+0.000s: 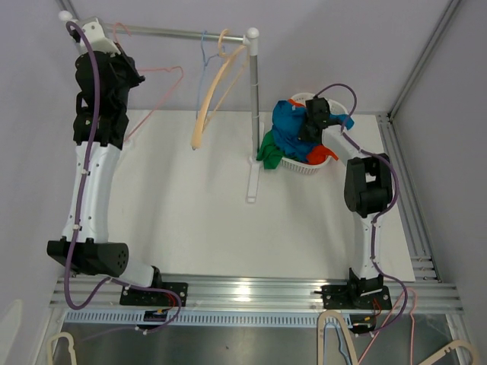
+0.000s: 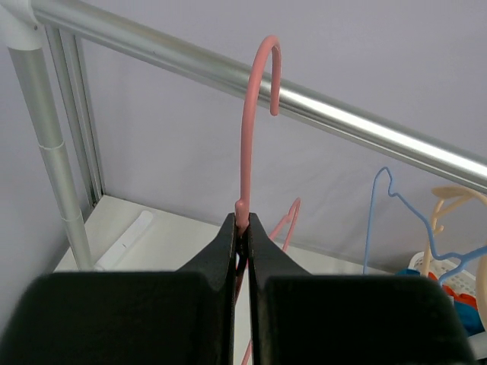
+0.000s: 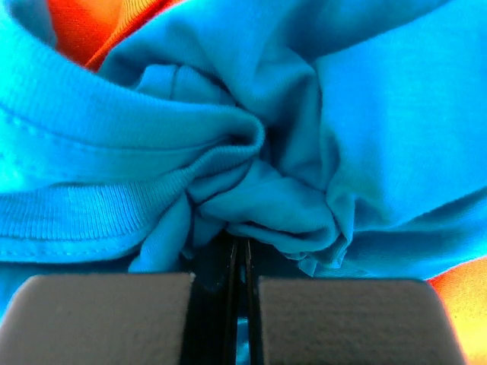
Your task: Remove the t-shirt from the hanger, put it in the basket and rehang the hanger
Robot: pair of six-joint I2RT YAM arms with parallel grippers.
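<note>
My left gripper is holding the pink hanger. It will next carry the pink hanger's hook to the right in the top view over empty bar (image 1: 162,32) (image 2: 350,120) with room to hang, and release it.
The blue t-shirt (image 1: 288,125) lies crumpled in a white basket (image 1: 304,169) at the back right. My right gripper (image 1: 313,114) reaches down into it. In the right wrist view its fingers (image 3: 241,242) are shut, with bunched blue fabric (image 3: 251,114) pinched at the tips. A bare pink hanger (image 1: 156,95) is held up near the left end of the metal rail (image 1: 167,32), not yet hung on it. My left gripper (image 1: 114,38) is up at the rail. In the left wrist view it (image 2: 242,222) is shut on the pink hanger's neck (image 2: 245,152), and the hook is in front of the rail (image 2: 365,125), not yet over it.
A thin blue hanger (image 1: 204,57) and a cream hanger (image 1: 213,91) hang further right on the rail. The rack's upright post (image 1: 254,99) stands beside the basket. Green cloth (image 1: 268,150) and orange cloth (image 1: 318,154) spill from the basket. Spare hangers (image 1: 335,334) lie below the table's near edge.
</note>
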